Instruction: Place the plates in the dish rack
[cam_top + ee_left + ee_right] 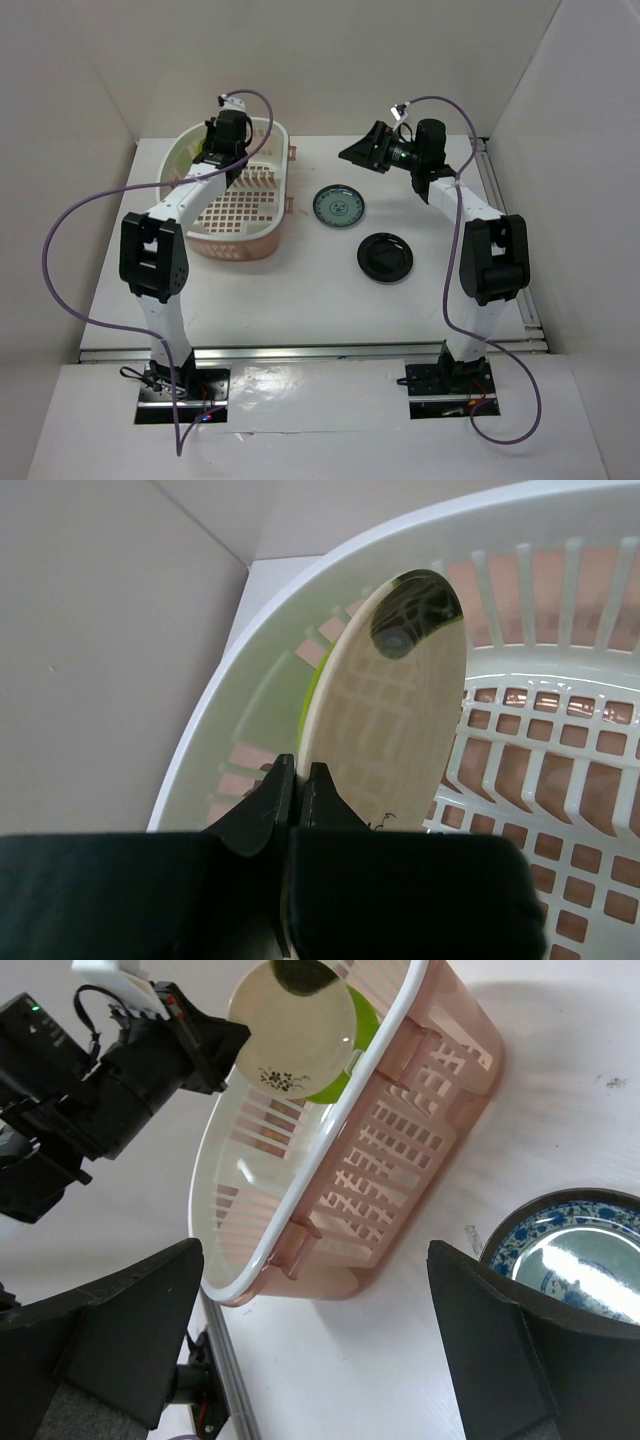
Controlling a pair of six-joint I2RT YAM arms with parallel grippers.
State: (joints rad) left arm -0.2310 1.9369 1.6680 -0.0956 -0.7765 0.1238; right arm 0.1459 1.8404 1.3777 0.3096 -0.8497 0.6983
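Observation:
The cream plate will go down in my left gripper toward the rack's bottom [462, 782], right beside the lime green plate, which already fills the place behind it.
My left gripper [298, 775] is shut on the rim of the cream plate [395, 710], which stands on edge at the far left end of the pale pink dish rack [560, 770]. The lime green plate [312, 685] stands just behind it against the rack wall. In the top view the left gripper [208, 157] reaches down into the rack [262, 235]. The blue-patterned plate [337, 206] and the glossy black plate [385, 256] lie flat on the table right of the rack. My right gripper [352, 152] is open and empty, raised above the table behind the blue plate.
The right wrist view shows the rack [400, 1160] with the cream plate [290, 1030], the green plate [352, 1055] and the blue plate [570, 1260]. White walls enclose the table on three sides. A purple cable loops out left of the left arm.

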